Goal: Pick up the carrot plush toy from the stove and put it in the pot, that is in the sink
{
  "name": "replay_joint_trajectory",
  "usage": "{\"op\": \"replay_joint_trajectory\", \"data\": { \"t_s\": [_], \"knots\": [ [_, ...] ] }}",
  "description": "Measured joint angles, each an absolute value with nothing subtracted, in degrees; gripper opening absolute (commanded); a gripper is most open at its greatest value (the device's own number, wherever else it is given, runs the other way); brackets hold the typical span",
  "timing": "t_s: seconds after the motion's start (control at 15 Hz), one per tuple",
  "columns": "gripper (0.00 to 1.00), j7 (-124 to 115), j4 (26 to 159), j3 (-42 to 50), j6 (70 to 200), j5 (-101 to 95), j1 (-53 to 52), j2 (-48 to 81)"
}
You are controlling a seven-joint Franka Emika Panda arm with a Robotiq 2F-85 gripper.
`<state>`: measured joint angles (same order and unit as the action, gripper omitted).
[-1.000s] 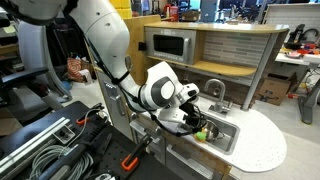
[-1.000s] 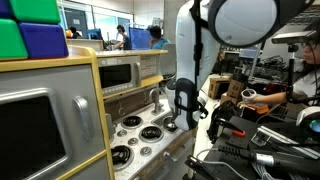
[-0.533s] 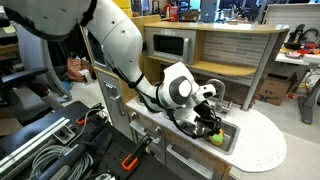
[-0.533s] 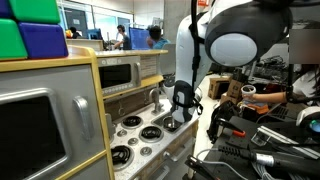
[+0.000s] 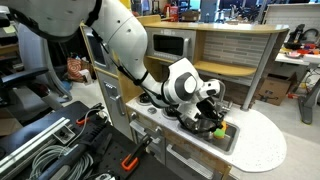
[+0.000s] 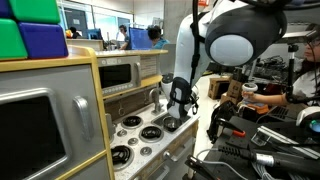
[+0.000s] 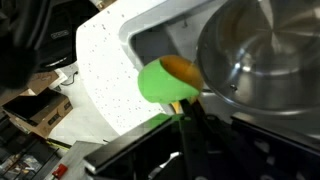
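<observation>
The toy's green top should be inside the pot's rim when my gripper lets go, after it next moves to the right in the wrist view, to the pot's middle (image 7: 268, 56).
The carrot plush toy (image 7: 165, 78), orange with a green top, hangs from my gripper (image 7: 185, 105) just at the rim of the metal pot (image 7: 265, 55) in the sink. In an exterior view the gripper (image 5: 210, 118) is low over the sink (image 5: 225, 135) with the toy's green end (image 5: 216, 128) showing beneath it. In an exterior view from the stove side the gripper (image 6: 178, 105) is beyond the stove burners (image 6: 140, 135). The jaws are closed on the toy.
A toy kitchen counter with a white rounded end (image 5: 262, 145) holds the sink and faucet (image 5: 216, 90). A microwave (image 5: 168, 44) sits behind. Cables and tools (image 5: 60, 150) lie on a black workbench. A cardboard box (image 7: 40, 108) lies below the counter edge.
The gripper has moved with the carrot toy from the stove side toward the sink and risen a little.
</observation>
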<state>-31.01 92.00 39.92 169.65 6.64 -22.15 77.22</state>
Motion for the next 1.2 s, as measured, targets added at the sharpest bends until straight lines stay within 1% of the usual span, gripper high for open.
{"op": "replay_joint_trajectory", "data": {
  "t_s": [0.33,0.53,0.6,0.67,0.73,0.8,0.93,1.0,1.2],
  "knots": [
    [0.01,-34.8,89.3,38.1,169.7,6.8,-22.0,77.1],
    [0.01,-35.0,88.3,34.4,169.7,6.8,-20.4,76.1],
    [0.28,-34.9,88.1,32.8,169.7,6.8,-19.6,75.6],
    [0.3,-34.8,88.0,31.3,169.7,6.8,-19.0,75.1],
    [0.36,-34.5,88.0,29.9,169.7,6.8,-18.3,74.6],
    [0.44,-34.0,88.1,28.8,169.7,6.8,-17.8,74.2],
    [0.57,-33.0,88.5,27.4,169.7,6.7,-17.2,73.1],
    [0.66,-32.4,89.0,27.1,169.7,6.7,-17.1,72.4],
    [0.87,-29.5,93.1,27.0,170.5,6.7,-17.1,68.4]
  ]
}}
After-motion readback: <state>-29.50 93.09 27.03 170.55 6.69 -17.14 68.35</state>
